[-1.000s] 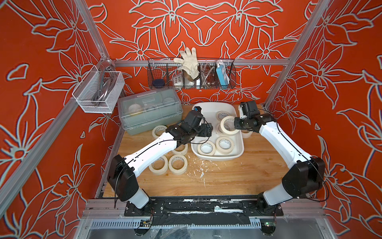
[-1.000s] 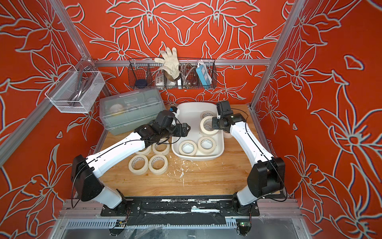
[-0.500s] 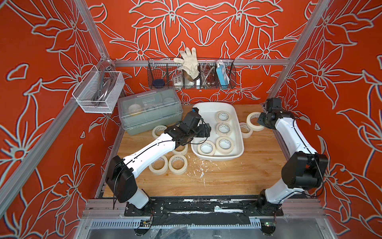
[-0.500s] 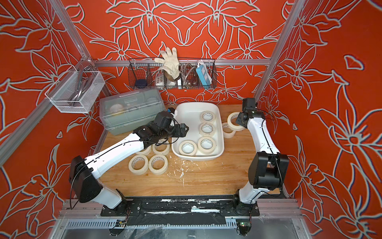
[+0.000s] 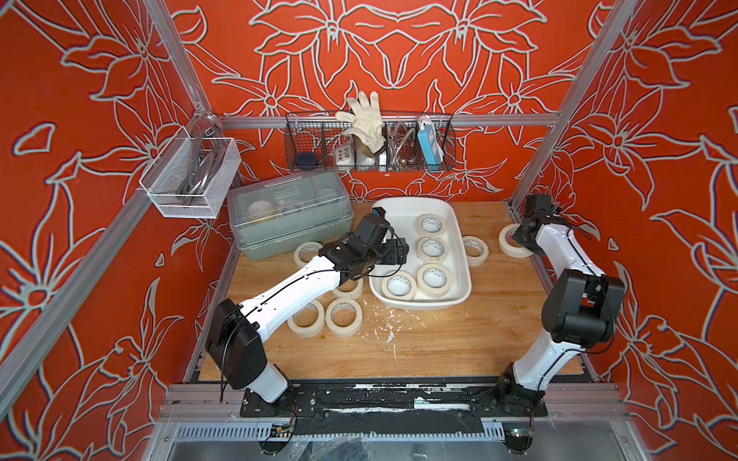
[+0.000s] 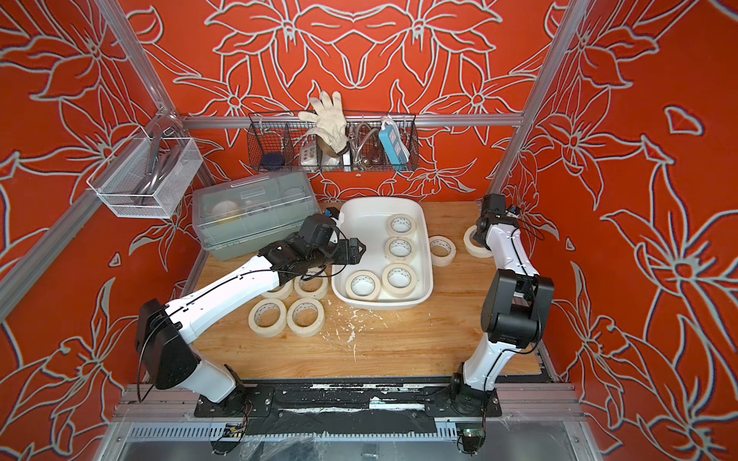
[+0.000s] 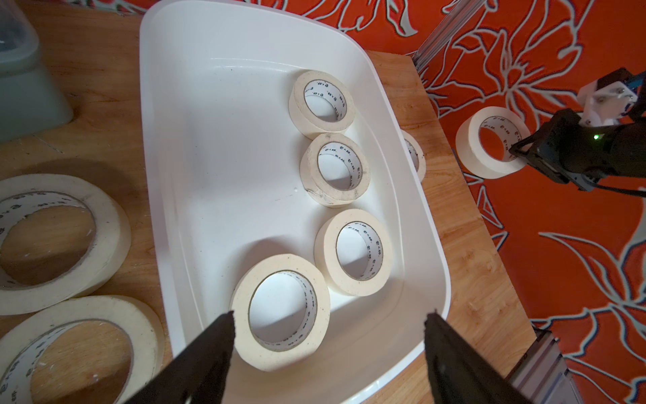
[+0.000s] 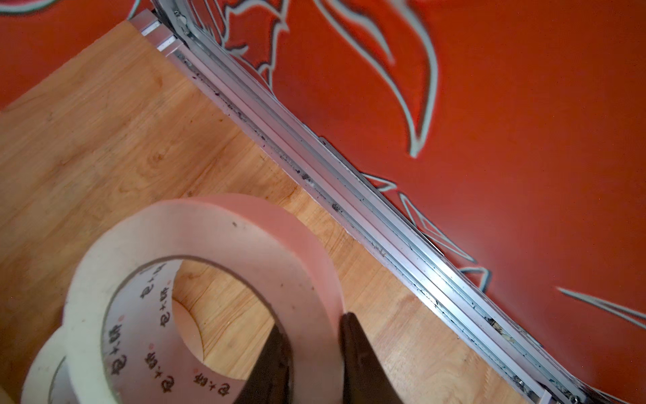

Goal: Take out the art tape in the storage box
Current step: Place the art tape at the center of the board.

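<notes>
The right gripper moves down toward the roll by the box next and releases the side of the held roll, since the bare wood (image 5: 499,258) (image 8: 232,303) beside that roll lies free below.
The white storage box (image 5: 399,217) sits mid-table and holds several cream art tape rolls, such as one roll (image 7: 281,311). My left gripper (image 7: 330,316) hangs open over the box's front left corner. That roll lies below its fingers, on the box floor (image 7: 216,346). My right gripper (image 8: 313,323) is shut on the wall of another tape roll (image 8: 195,245). It holds this roll (image 5: 508,239) tilted by the table's right edge. In both top views another roll (image 6: 442,250) lies on the wood just right of the box.
Several loose rolls (image 5: 343,317) lie left of the box, partly under my left arm. A grey-green lidded box (image 5: 287,215) stands at the back left. A wire basket (image 5: 369,147) hangs behind and a mesh basket (image 5: 191,175) at the left. An aluminium rail (image 8: 349,196) borders the right edge.
My right arm has carried its tape roll from above the box out to the table's right edge. The left arm has barely moved and its fingers stay wide.
</notes>
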